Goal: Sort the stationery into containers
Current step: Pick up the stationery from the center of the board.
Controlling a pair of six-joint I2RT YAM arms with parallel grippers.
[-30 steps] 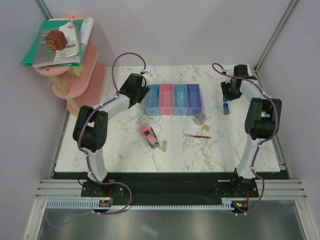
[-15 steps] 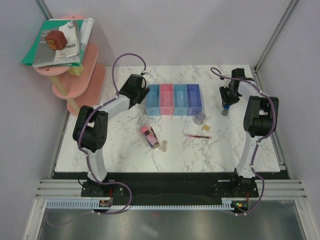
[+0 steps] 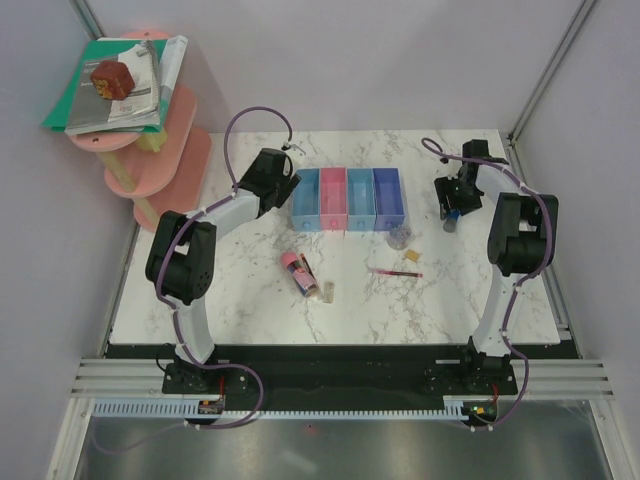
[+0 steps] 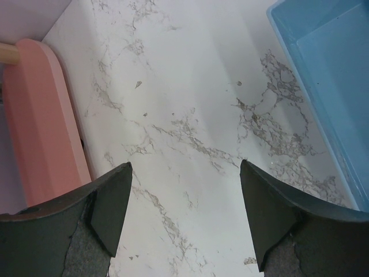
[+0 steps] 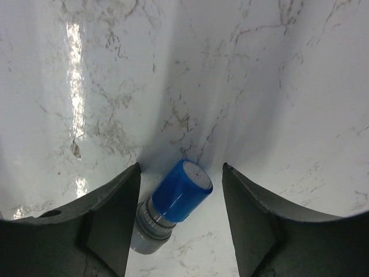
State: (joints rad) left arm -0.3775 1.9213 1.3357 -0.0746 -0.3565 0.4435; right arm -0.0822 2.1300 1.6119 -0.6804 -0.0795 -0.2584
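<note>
My right gripper raises the cylinder [image 3: 450, 220] to the left in the top view next and releases it in the darker blue tray, since that tray stands empty.
The containers [image 3: 348, 200] are a row of four joined trays, light blue, pink, light blue and darker blue, at the back middle of the table. A grey blue-capped cylinder [image 5: 173, 205] lies on the marble between my right gripper's [image 5: 181, 168] open fingers, close to the left finger and clear of the right one. The overhead view shows this cylinder [image 3: 450, 220] right of the trays, under the right gripper [image 3: 452, 205]. A clear roll [image 3: 400, 237], a tan block [image 3: 411, 257], a red pen [image 3: 395, 272], a pink-capped tube [image 3: 300, 272] and another tan block [image 3: 327, 292] lie in front of the trays. My left gripper [image 4: 184, 173] hangs open over bare marble.
A tiered pink shelf [image 3: 160, 150] with books and a brown block stands at the back left; its lowest tier [image 4: 43, 121] lies left of my left gripper. The light blue tray's wall [image 4: 323, 109] is to that gripper's right. Grey walls close the table's back and sides.
My right gripper has shifted slightly left over the cylinder and its jaws have widened. The left arm has not moved.
</note>
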